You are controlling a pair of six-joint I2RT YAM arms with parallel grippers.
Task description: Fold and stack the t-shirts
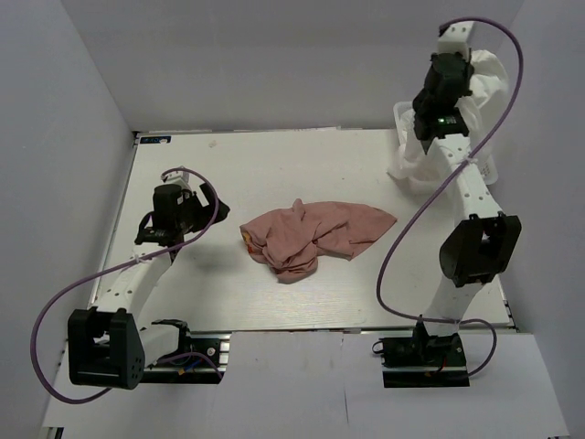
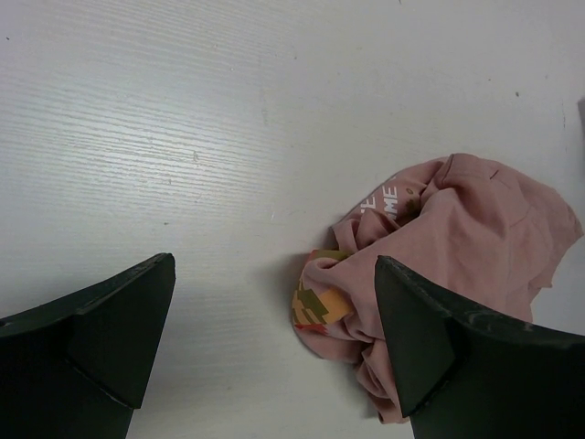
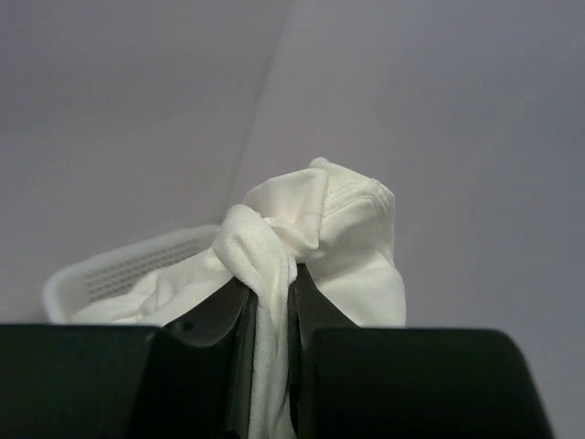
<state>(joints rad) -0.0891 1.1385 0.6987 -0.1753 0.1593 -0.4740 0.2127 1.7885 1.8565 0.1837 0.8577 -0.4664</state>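
The right gripper next swings toward the wall beside the lattice basket [image 1: 420, 155] [image 3: 137, 272], which stands below it. It then lowers and releases inside, because cloth hangs past the basket's rim.
A dusty-pink t-shirt [image 1: 315, 236] lies crumpled in the middle of the table, its print showing at the left end; it also shows in the left wrist view [image 2: 457, 238]. My left gripper [image 1: 206, 203] is open and empty, to the left of the pink shirt, low over the table. My right gripper [image 1: 475, 78] is raised at the far right and is shut on a white t-shirt [image 3: 324, 229]. The white cloth [image 1: 413, 160] hangs down from it toward the basket.
A white plastic lattice basket [image 3: 119, 265] stands at the far right corner under the right gripper, mostly hidden by white cloth [image 1: 402, 114]. Grey walls close the table at the back and both sides.
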